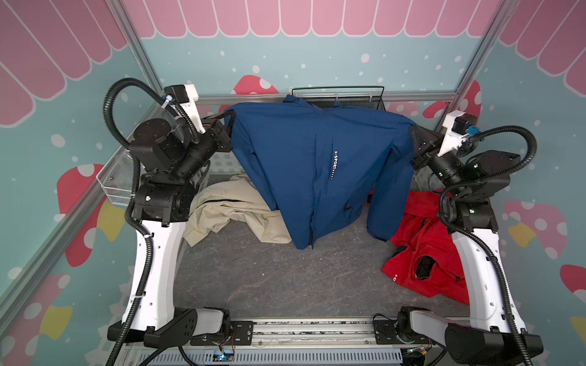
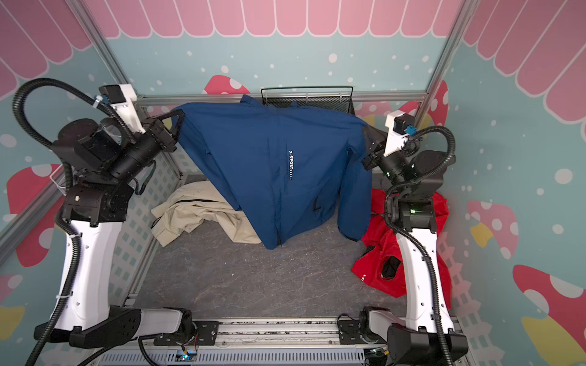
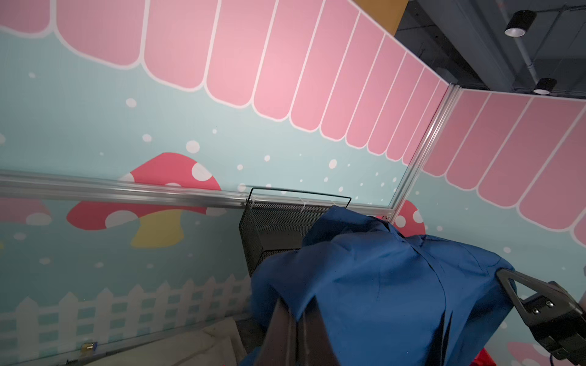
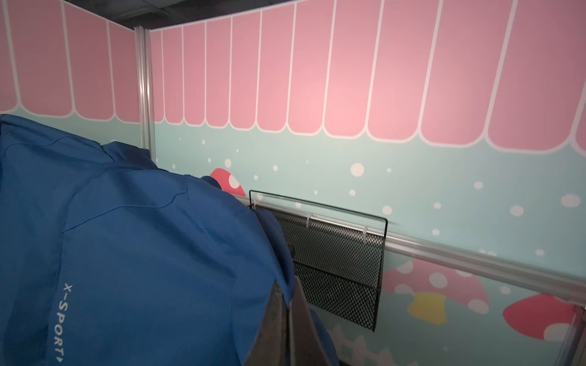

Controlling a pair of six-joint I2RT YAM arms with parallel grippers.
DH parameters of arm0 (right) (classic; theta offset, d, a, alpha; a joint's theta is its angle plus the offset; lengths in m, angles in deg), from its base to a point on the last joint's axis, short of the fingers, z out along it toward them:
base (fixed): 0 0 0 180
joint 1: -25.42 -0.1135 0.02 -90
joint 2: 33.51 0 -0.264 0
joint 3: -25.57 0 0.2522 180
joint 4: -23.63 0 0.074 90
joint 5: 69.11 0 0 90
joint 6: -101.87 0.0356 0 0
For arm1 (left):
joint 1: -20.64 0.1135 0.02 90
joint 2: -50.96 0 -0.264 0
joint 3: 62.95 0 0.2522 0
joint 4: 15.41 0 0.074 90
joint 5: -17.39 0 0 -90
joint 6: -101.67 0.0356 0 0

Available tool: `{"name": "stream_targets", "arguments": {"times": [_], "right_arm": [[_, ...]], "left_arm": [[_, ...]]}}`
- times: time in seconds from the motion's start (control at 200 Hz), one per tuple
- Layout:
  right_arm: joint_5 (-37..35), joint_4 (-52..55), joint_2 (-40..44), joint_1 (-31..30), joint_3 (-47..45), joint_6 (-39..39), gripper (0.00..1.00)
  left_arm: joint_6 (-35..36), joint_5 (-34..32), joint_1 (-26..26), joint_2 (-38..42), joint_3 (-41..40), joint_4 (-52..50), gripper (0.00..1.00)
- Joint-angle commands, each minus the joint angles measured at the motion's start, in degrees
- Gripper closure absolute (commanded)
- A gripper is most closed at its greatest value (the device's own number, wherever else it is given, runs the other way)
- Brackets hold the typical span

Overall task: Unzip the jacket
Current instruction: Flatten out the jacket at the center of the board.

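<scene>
My left gripper next should keep the jacket's pinched shoulder up high and release it there, only once the jacket has swung out toward me. This is because the lower part of the jacket is still bunched together and needs to spread before the jacket drops.
A dark blue jacket [image 1: 304, 164] [image 2: 269, 164] with white "X-SPORT" lettering hangs spread between my two grippers above the grey table, front facing up in both top views. Its zip line [image 1: 314, 202] runs down the middle to the hem and looks closed. My left gripper [image 1: 228, 119] [image 2: 177, 122] is shut on the fabric at one shoulder; the left wrist view shows its fingers [image 3: 285, 329] pinching blue cloth. My right gripper [image 1: 414, 134] [image 2: 367, 136] is shut on the other shoulder, and its fingers [image 4: 276, 313] clamp a fold of the jacket [image 4: 142, 253].
A crumpled beige garment [image 1: 228, 209] lies under the blue jacket's left side. A red garment [image 1: 425, 253] lies by the right arm's base. A black mesh basket [image 1: 345, 98] hangs on the back rail, and a clear bin [image 1: 115, 180] sits behind the left arm.
</scene>
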Motion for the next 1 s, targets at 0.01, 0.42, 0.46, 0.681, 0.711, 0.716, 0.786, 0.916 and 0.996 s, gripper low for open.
{"name": "stream_targets", "arguments": {"times": [0.01, 0.42, 0.46, 0.681, 0.711, 0.716, 0.786, 0.916, 0.996], "right_arm": [[0.3, -10.3, 3.7, 0.8, -0.6, 0.5, 1.00], [0.0, -12.6, 12.9, 0.8, -2.3, -4.2, 1.00], [-0.5, -10.8, 11.9, 0.8, -1.3, -4.6, 1.00], [3.2, -5.6, 0.9, 0.8, -1.3, -2.7, 1.00], [4.4, -5.6, -1.0, 0.8, -2.3, -2.4, 1.00], [4.5, -5.7, -1.3, 0.8, -2.5, -2.3, 1.00], [5.5, -8.0, -5.2, 0.6, -6.3, -1.5, 1.00], [3.3, -9.5, -12.8, 0.1, -13.1, -5.3, 0.90], [-1.0, -4.7, -18.4, 0.1, -13.9, -6.2, 0.31]], "left_arm": [[-0.2, -2.1, 0.8, 2.8, 2.6, 7.7, 1.00], [-0.2, 0.4, 0.8, 9.3, 3.4, 9.8, 1.00], [0.1, 0.3, 0.8, 9.3, 3.1, 9.0, 1.00], [1.7, -2.5, 0.8, 6.3, -5.3, 7.8, 1.00], [2.1, -2.4, 0.8, 5.1, -6.5, 7.7, 1.00], [2.2, -2.3, 0.8, 4.9, -6.7, 7.8, 1.00], [3.2, -0.6, 1.0, 1.1, -9.3, 8.0, 1.00], [2.7, 1.3, 1.6, -7.1, -16.5, 10.9, 0.79], [1.5, 2.3, 2.1, -13.4, -19.0, 10.2, 0.43]]}}
